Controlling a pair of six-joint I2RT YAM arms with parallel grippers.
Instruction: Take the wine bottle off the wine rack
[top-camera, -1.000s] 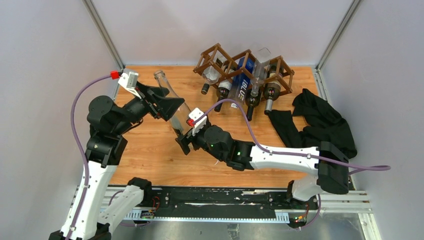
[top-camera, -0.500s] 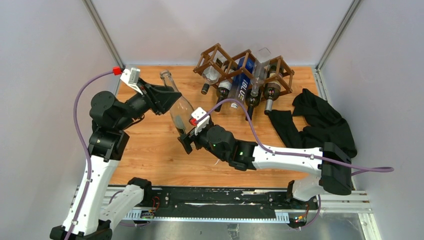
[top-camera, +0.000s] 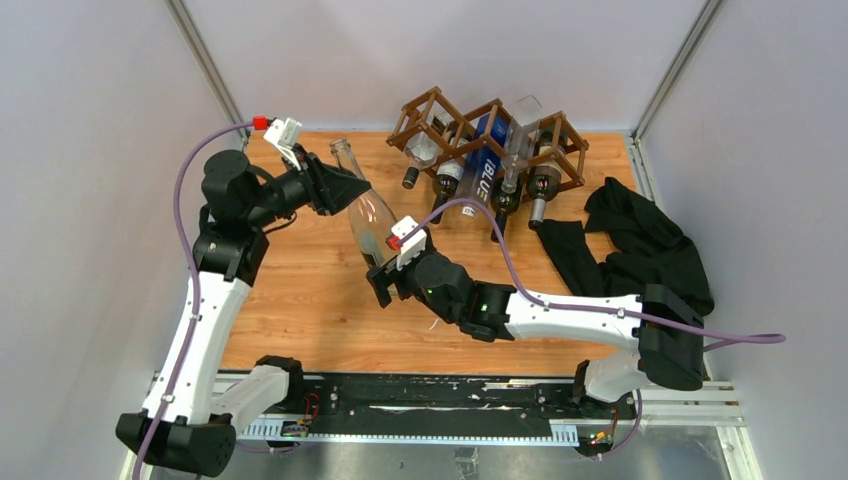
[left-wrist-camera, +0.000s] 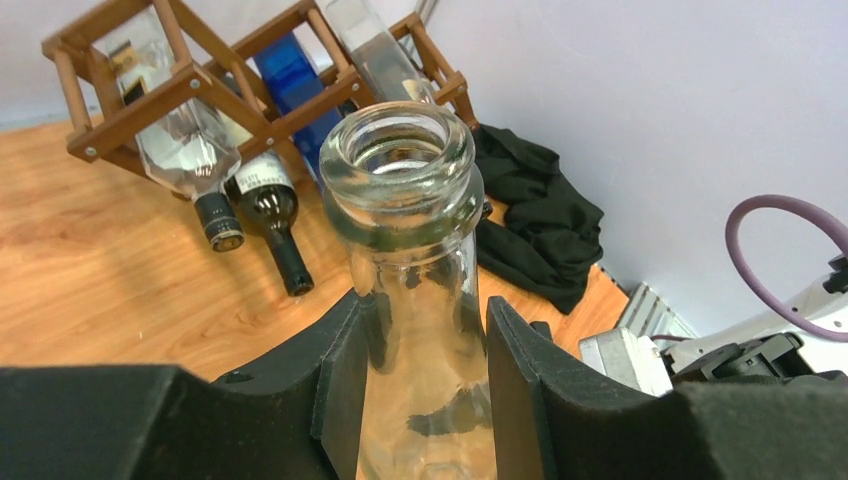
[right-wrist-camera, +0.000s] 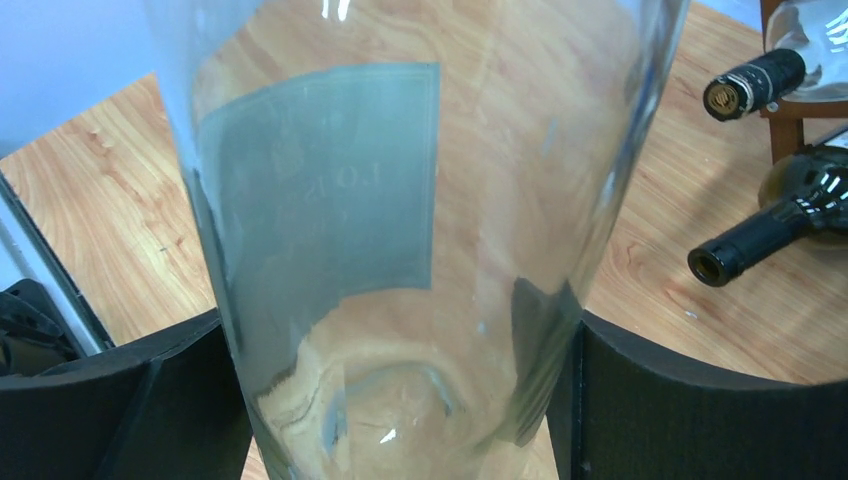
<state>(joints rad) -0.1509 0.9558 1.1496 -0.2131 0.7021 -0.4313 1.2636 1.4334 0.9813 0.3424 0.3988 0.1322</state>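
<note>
I should carry the bottle outward and down with my left gripper, stand it upright on the wooden floor beside the wine rack and let go of the bottle's neck, because that floor is bare.
A clear glass wine bottle (top-camera: 367, 215) hangs tilted over the wooden floor, away from the dark brown wine rack (top-camera: 432, 101) at the back. My left gripper (top-camera: 352, 190) is shut on its neck. In the left wrist view the neck (left-wrist-camera: 405, 190) sits between both pads, just under the lip. My right gripper (top-camera: 384, 270) holds the bottle's base. In the right wrist view its wide-set fingers (right-wrist-camera: 600, 400) press both sides of the bottle's body (right-wrist-camera: 400, 200), with no gap showing.
The rack holds several other bottles, among them a blue one (top-camera: 487, 165), with their necks pointing toward me. A black cloth (top-camera: 640, 240) lies crumpled at the right. Grey walls close in the left, back and right sides.
My left gripper closed on the bottle's neck, and its arm swung up and to the right. The bottle shifted right with both grippers.
</note>
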